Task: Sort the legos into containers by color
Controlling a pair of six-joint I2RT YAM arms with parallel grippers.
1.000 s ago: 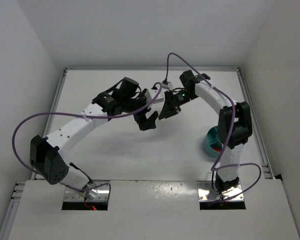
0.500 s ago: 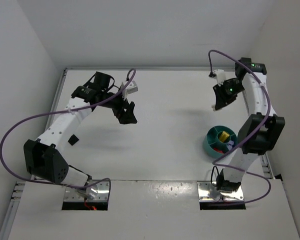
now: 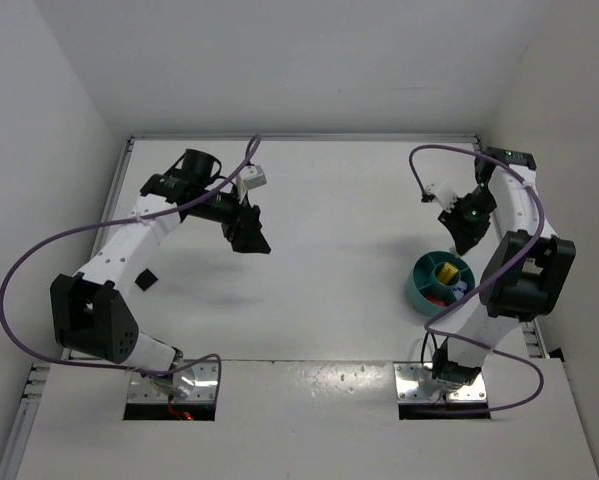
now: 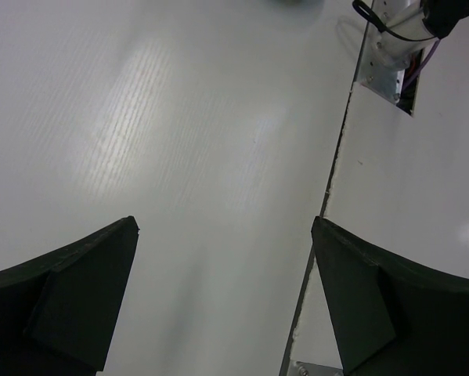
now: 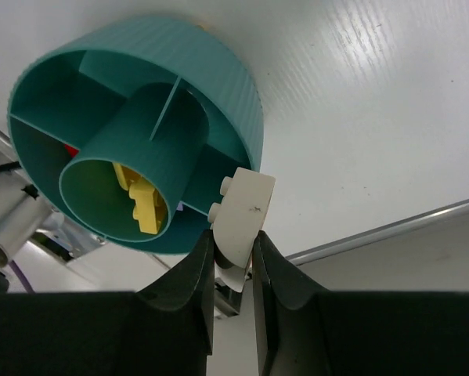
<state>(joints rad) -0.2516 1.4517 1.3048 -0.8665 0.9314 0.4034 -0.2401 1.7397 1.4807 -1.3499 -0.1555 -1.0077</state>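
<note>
My right gripper will next move back over the teal bowl's empty far section (image 5: pixel 208 173) and release the cream-white lego (image 5: pixel 243 207), because red and yellow legos are already in other sections of the bowl.
My right gripper (image 5: pixel 232 237) is shut on a cream-white lego (image 5: pixel 243 207) and holds it in the air just beside the teal bowl (image 5: pixel 218 74). The bowl's central cup holds a yellow lego (image 5: pixel 140 202); a red lego (image 5: pixel 71 149) shows in one outer compartment. In the top view the right gripper (image 3: pixel 466 238) hangs just behind the bowl (image 3: pixel 416 285) at the right. My left gripper (image 3: pixel 249 238) is open and empty above the table's left half; its wrist view (image 4: pixel 224 223) shows only bare table between the fingers. A black lego (image 3: pixel 145 279) lies on the table near the left arm.
White walls enclose the table on three sides. A seam (image 4: pixel 328 196) separates the table from the near platform that carries the arm bases (image 3: pixel 171 385). A purple cable loops from each arm.
Both arms have swung apart from the middle of the table. The right gripper has come down towards the bowl with the cream-white lego. The left gripper shifted slightly.
</note>
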